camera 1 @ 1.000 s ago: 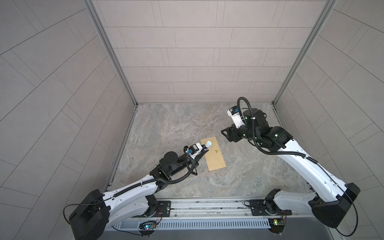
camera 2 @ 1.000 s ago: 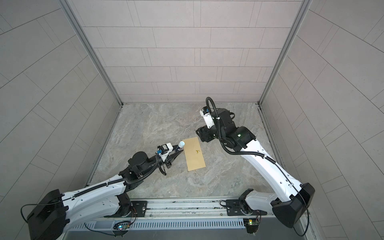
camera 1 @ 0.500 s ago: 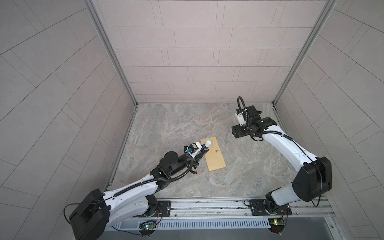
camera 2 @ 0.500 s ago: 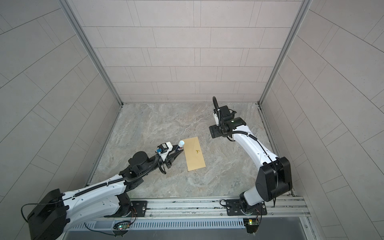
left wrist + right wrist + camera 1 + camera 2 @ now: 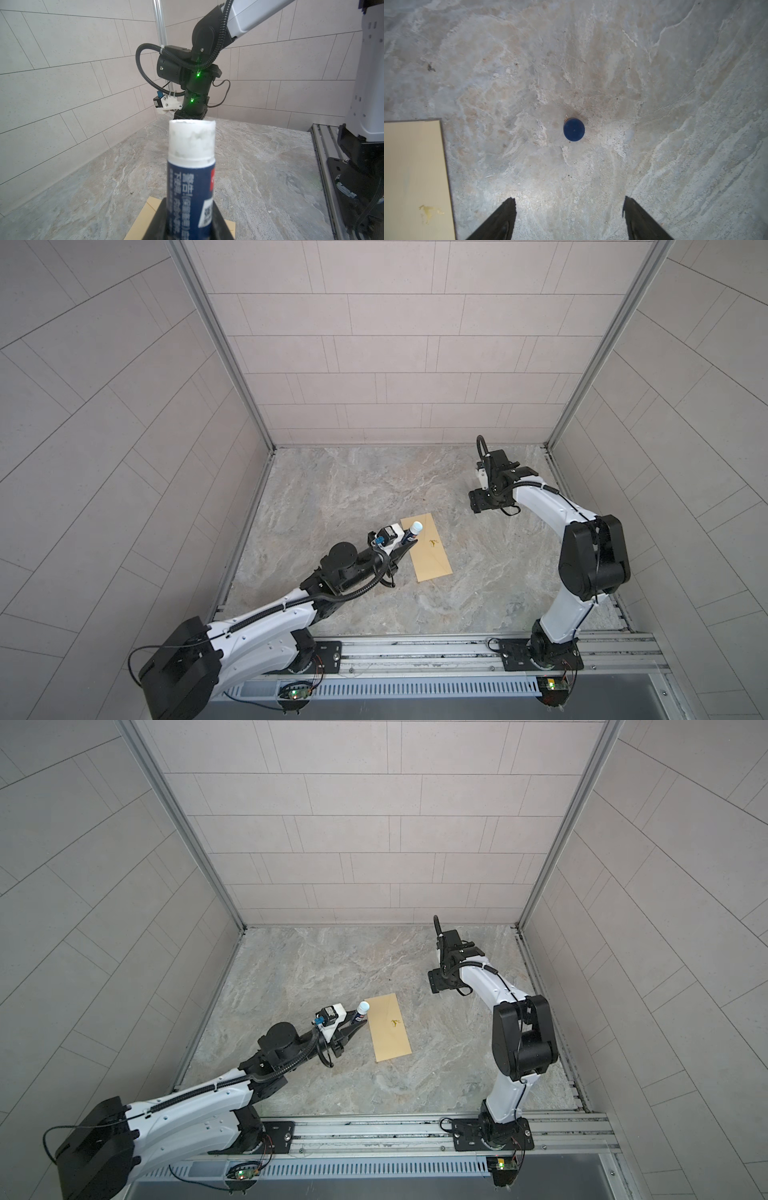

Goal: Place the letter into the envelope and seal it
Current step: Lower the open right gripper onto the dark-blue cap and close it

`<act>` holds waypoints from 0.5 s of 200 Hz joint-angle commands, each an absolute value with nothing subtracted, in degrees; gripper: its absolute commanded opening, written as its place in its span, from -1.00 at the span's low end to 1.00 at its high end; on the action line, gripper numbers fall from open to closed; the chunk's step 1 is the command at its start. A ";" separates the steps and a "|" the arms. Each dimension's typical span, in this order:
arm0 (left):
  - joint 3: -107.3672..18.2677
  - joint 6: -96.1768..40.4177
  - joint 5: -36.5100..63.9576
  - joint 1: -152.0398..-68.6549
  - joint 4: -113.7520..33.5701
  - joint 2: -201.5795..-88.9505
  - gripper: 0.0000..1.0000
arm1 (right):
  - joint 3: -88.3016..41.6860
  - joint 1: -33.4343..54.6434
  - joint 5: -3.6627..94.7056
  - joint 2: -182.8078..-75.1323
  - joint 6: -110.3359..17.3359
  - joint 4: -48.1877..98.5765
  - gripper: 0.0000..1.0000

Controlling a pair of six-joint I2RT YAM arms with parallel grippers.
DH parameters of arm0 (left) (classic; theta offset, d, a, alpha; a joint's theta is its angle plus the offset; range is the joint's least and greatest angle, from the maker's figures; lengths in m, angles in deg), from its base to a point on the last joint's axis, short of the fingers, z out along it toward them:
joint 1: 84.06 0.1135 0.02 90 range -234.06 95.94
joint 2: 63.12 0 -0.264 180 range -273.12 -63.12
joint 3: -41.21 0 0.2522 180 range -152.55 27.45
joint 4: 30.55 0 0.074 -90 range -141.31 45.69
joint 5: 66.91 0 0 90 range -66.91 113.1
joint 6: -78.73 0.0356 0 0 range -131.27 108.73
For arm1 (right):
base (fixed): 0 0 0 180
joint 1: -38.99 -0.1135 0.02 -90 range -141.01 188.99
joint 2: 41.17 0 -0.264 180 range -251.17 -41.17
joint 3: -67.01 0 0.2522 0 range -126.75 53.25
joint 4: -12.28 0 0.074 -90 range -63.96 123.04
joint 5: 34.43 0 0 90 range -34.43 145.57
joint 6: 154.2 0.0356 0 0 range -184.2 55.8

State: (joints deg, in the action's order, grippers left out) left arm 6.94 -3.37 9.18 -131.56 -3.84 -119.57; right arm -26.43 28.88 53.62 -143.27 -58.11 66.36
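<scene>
My left gripper holds the glue stick with its bare tip showing, so my right gripper needs to move down and outward to close around the blue cap [image 5: 574, 129].
The yellow-tan envelope [image 5: 430, 556] [image 5: 392, 1031] lies flat mid-table with a small yellow smear [image 5: 428, 209] on it; one corner shows in the right wrist view [image 5: 415, 166]. The letter is out of view. My left gripper [image 5: 407, 546] [image 5: 356, 1026] [image 5: 190, 207] is shut on a blue glue stick [image 5: 191, 176] [image 5: 413, 531], its white uncapped tip pointing up, at the envelope's left edge. My right gripper [image 5: 478, 506] [image 5: 436, 982] [image 5: 569, 199] points down, open and empty, to the right of the envelope. A blue cap [image 5: 574, 129] stands on the table beneath it.
Tiled walls close in the marble table [image 5: 357, 489] on three sides. A metal rail [image 5: 415, 649] with both arm bases runs along the front. The right arm's elbow [image 5: 592, 560] stands tall at the right.
The right arm has come down lower over the table right of the envelope, its elbow folding back. The left arm and glue stick have stayed put.
</scene>
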 commanded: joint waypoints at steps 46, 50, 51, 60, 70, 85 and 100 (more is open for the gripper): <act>5.83 -3.96 9.81 -131.61 -3.18 -119.08 -1.00 | -34.22 29.34 56.58 -152.83 -58.34 69.37 0.42; 5.83 -3.98 9.89 -131.61 -3.18 -119.08 -1.00 | -34.44 29.40 56.63 -153.23 -58.33 69.34 0.41; 5.83 -3.98 9.86 -131.61 -3.18 -119.10 -1.00 | -34.50 29.40 56.67 -153.32 -58.32 69.31 0.40; 5.83 -3.99 9.88 -131.61 -3.18 -119.18 -1.00 | -35.01 29.41 56.71 -154.10 -58.37 69.18 0.38; 5.74 -3.97 9.80 -131.59 -3.18 -119.44 -1.00 | -35.62 29.34 56.54 -154.92 -58.36 69.12 0.33; 5.57 -3.85 9.37 -131.61 -3.10 -119.85 -1.00 | -36.33 29.37 56.52 -156.08 -58.41 69.04 0.26; 5.40 -3.82 9.02 -131.61 -3.10 -120.18 -1.00 | -36.97 29.36 56.97 -157.13 -58.46 69.04 0.19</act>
State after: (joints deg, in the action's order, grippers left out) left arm 6.92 -3.68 9.60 -131.56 -4.45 -119.83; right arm -35.48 29.25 55.56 -155.69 -58.13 67.71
